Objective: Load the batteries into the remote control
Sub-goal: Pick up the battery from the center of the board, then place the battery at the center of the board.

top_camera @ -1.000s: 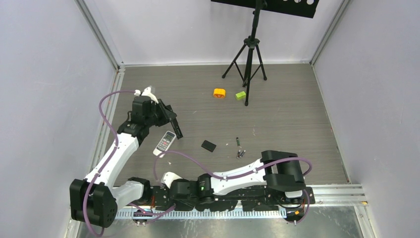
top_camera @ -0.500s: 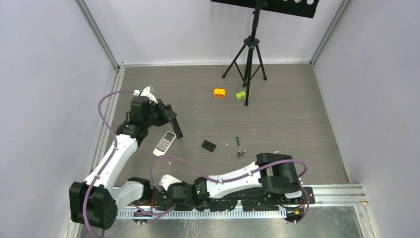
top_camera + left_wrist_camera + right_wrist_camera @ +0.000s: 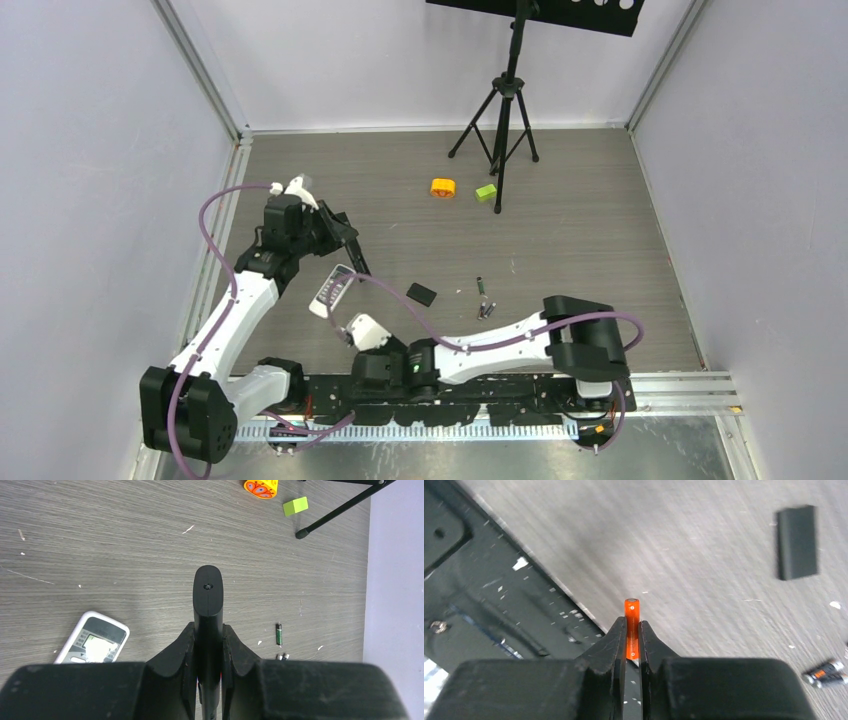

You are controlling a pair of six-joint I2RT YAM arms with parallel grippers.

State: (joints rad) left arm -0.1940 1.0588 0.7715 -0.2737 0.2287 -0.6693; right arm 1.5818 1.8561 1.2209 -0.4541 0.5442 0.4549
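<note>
The table lies bare between the dark grey batteries and the black battery cover. My right gripper needs to swing outward next, turning toward the batteries, onto that bare spot.
My left gripper is shut on a slim black remote control, held edge-up above the table; it also shows in the top view. My right gripper is shut on the orange battery, low over the table's near edge by the black base rail. In the top view the right gripper is just below a white remote. A dark green battery and two dark grey batteries lie on the table. A black battery cover lies between them and the white remote.
An orange round block and a lime green block sit at the back by a black tripod. Walls close in left, right and behind. The white remote lies in front of my left gripper.
My right wrist has swung up from along the base rail onto the table's near edge, and its elbow has moved right. The left arm with the black remote has barely moved.
</note>
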